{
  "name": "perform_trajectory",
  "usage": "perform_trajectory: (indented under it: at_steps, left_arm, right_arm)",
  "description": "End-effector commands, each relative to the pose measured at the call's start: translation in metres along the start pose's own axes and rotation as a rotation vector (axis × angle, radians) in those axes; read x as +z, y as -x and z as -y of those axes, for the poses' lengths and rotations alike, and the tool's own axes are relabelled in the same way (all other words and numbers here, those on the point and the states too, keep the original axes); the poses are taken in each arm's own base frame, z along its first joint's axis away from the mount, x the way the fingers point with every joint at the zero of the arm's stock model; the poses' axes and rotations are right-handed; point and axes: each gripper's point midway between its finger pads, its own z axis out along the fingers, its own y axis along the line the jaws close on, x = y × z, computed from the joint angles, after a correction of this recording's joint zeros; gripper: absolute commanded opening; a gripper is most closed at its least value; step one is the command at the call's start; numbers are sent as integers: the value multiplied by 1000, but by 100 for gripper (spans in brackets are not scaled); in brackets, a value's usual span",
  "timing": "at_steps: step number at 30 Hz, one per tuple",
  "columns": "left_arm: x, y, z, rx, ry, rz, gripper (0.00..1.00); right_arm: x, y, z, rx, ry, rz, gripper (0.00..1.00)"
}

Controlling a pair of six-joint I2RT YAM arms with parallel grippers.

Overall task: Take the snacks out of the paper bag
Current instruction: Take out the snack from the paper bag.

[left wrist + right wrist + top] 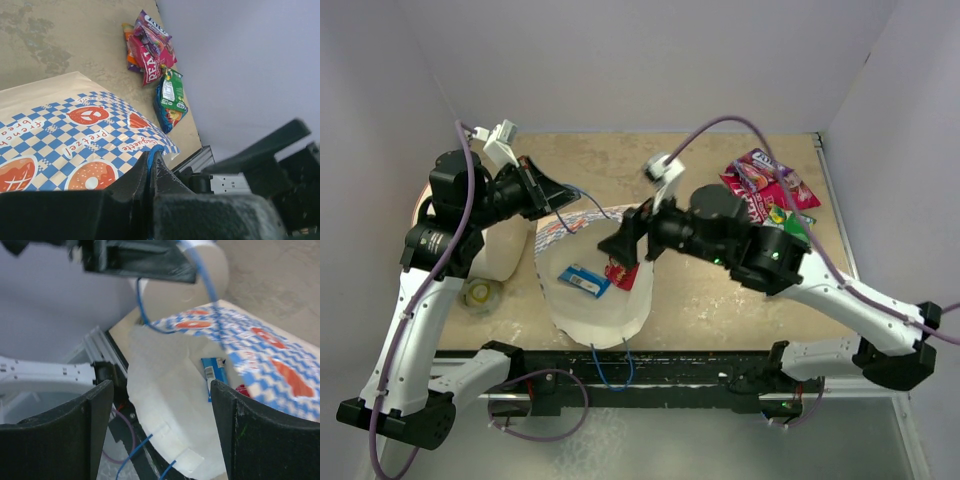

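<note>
I will lower my right gripper almost straight down into the bag, onto the blue packet (585, 281) (215, 375), since that lies below it and to its left in the top view.
The paper bag (595, 310) lies on its side at the table's middle, mouth wide open toward the near edge, cream inside showing. A blue packet (585, 281) and a red packet (620, 275) lie inside it. They also show in the right wrist view, blue (215, 375) and red (243, 390). My left gripper (556, 203) is shut on the bag's blue cord handle (152, 152) and holds the upper checkered side (75, 135) up. My right gripper (620, 246) is open and empty above the bag's mouth (162, 405). Several snacks (765, 190) lie piled at the back right.
A large white cylinder (505, 250) stands left of the bag, with a small tape roll (480, 295) in front of it. The black rail (670, 365) runs along the near edge. The bag's second blue handle (610, 370) hangs over the rail.
</note>
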Motion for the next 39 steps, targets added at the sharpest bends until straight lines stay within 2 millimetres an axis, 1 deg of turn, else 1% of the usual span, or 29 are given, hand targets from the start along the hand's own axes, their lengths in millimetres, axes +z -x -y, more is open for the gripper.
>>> perform_trajectory:
  at_steps: [1,2,4,5,8,11,12,13,14,15,17,19,20,23,27,29,31,35,39]
  left_arm:
    - [-3,8,10,8,-35,36,0]
    - [-3,7,9,3,-35,31,0]
    - [-2,6,10,-6,-37,23,0]
    - [-2,6,9,-8,-37,23,0]
    - [-3,5,11,-4,-43,19,0]
    - [-2,5,11,-3,-43,14,0]
    - [-2,5,10,-4,-42,13,0]
    - [-1,5,10,-4,-43,10,0]
    - [0,4,10,-6,-42,7,0]
    - [1,4,9,-7,-41,4,0]
    - [2,6,10,-9,-43,6,0]
    - [2,8,12,-7,-50,8,0]
    - [3,8,12,-6,-50,10,0]
    - [3,9,12,3,-50,11,0]
    - [3,11,13,10,-52,12,0]
    - [3,12,15,14,-57,14,0]
    - [4,12,15,15,-58,11,0]
    - [4,11,17,20,-68,-2,0]
    - [4,10,18,21,-75,-8,0]
  right_arm:
    - [27,-35,-36,-270,36,-47,78]
    - [33,-47,-43,-309,42,-60,77]
    - [43,-73,-50,-374,38,-84,77]
    - [50,-78,-56,-390,46,-62,76]
    - [64,-108,-59,-491,64,-66,76]
    - [78,-134,-47,-617,25,-75,77]
    - [84,-145,-41,-642,8,-100,77]
    - [90,-151,-32,-676,-34,-109,75]
    - [95,-154,-18,-703,-109,-115,72]
    - [100,-161,-13,-725,-126,-132,69]
    - [111,-168,-1,-792,-171,-132,64]
    - [120,-178,3,-860,-158,-146,61]
    - [124,-182,6,-868,-156,-143,59]
    - [136,-196,16,-813,-130,-149,55]
    - [147,-216,30,-763,-117,-171,55]
    - [155,-222,34,-740,-111,-162,55]
    - [163,-229,42,-718,-118,-168,56]
    - [179,-237,65,-674,-156,-181,57]
    - [190,-246,75,-677,-157,-186,59]
